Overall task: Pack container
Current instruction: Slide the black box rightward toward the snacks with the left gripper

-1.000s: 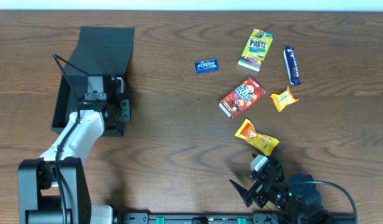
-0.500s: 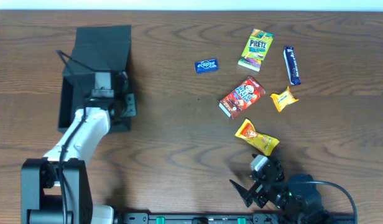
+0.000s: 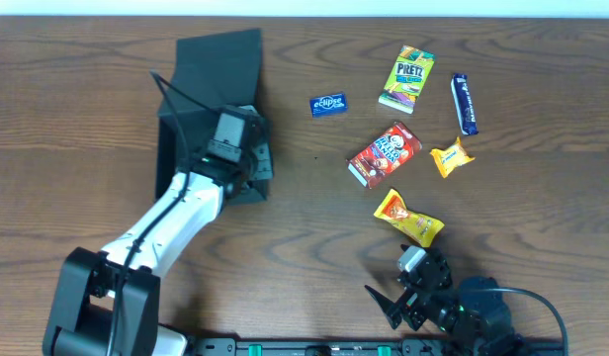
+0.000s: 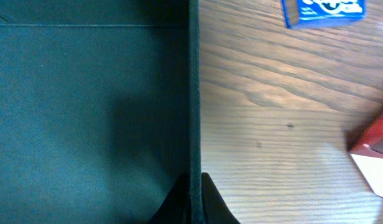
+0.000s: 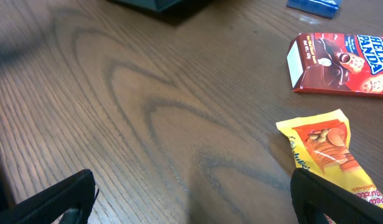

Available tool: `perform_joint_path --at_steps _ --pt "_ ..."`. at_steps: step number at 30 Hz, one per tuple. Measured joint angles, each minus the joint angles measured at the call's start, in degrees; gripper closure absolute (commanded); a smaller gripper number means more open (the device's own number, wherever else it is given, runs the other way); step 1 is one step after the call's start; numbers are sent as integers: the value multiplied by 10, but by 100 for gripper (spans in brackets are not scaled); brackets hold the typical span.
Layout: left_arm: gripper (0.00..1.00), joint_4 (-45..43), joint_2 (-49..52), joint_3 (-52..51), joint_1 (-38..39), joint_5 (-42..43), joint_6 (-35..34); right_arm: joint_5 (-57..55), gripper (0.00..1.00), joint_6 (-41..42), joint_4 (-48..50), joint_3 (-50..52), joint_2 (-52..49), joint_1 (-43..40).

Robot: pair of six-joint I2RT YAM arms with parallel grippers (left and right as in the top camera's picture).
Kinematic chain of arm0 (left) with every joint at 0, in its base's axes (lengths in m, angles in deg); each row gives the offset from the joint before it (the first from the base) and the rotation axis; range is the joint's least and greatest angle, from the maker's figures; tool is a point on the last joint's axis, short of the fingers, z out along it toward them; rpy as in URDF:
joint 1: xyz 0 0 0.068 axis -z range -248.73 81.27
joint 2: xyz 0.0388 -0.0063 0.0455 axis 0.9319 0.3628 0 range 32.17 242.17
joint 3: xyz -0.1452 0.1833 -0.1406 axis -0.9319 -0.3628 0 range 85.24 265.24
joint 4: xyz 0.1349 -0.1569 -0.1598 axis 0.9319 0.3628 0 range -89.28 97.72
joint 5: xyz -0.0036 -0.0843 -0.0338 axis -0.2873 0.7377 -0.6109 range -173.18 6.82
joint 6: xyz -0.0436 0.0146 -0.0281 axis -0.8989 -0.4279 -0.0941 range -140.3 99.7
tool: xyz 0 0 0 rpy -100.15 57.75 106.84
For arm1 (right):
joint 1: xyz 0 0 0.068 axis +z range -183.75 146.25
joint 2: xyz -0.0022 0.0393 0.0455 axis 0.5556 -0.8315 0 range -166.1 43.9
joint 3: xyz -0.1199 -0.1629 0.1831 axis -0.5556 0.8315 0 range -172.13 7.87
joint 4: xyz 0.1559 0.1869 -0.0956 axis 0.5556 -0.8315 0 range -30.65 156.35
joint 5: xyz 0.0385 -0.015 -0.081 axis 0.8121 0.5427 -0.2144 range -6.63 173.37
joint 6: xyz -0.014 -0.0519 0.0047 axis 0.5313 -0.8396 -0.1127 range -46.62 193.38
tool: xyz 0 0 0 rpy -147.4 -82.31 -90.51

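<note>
I will slide my left gripper's side of the container toward the Hello Panda box (image 3: 384,153), then open.
The container (image 3: 191,119) is a dark teal-black box with its flap lid open toward the far side, at the table's left centre. My left gripper (image 3: 253,163) is shut on the container's right wall; in the left wrist view the wall (image 4: 193,93) runs between the two fingertips (image 4: 193,196). The snack packets lie to the right: a blue Eclipse pack (image 3: 327,104), a red Hello Panda box (image 3: 384,153), a green Pretz box (image 3: 406,79), a dark blue bar (image 3: 464,103), a small orange packet (image 3: 450,156) and a yellow packet (image 3: 409,219). My right gripper (image 5: 191,199) is open and empty near the front edge.
The right wrist view shows the yellow packet (image 5: 325,155) and the Hello Panda box (image 5: 341,62) just ahead of the right gripper, with bare wood between the fingers. The Eclipse pack (image 4: 324,11) lies right of the container wall.
My left gripper has dragged the container to the right across the table, toward the snacks, turning it slightly. The right arm has not moved.
</note>
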Motion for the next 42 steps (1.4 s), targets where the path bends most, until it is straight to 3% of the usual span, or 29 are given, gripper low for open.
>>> perform_joint_path --at_steps 11,25,26,28,29,31,38,42 --pt "94 -36 0 0 89 -6 -100 0 1 0 0 0 0 0" --pt "94 -87 47 0 125 -12 -132 0 1 0 0 0 0 0" --pt "84 -87 47 0 125 -12 -132 0 1 0 0 0 0 0" --pt "53 -92 47 0 126 -8 -136 0 1 0 0 0 0 0" --pt "29 -95 47 0 126 -4 -139 0 1 0 0 0 0 0" --pt "5 -101 47 1 127 0 -141 0 1 0 0 0 0 0" --pt "5 -101 45 2 128 3 -136 0 1 0 0 0 0 0" --pt "5 -64 18 26 128 -1 -96 0 1 0 0 0 0 0"
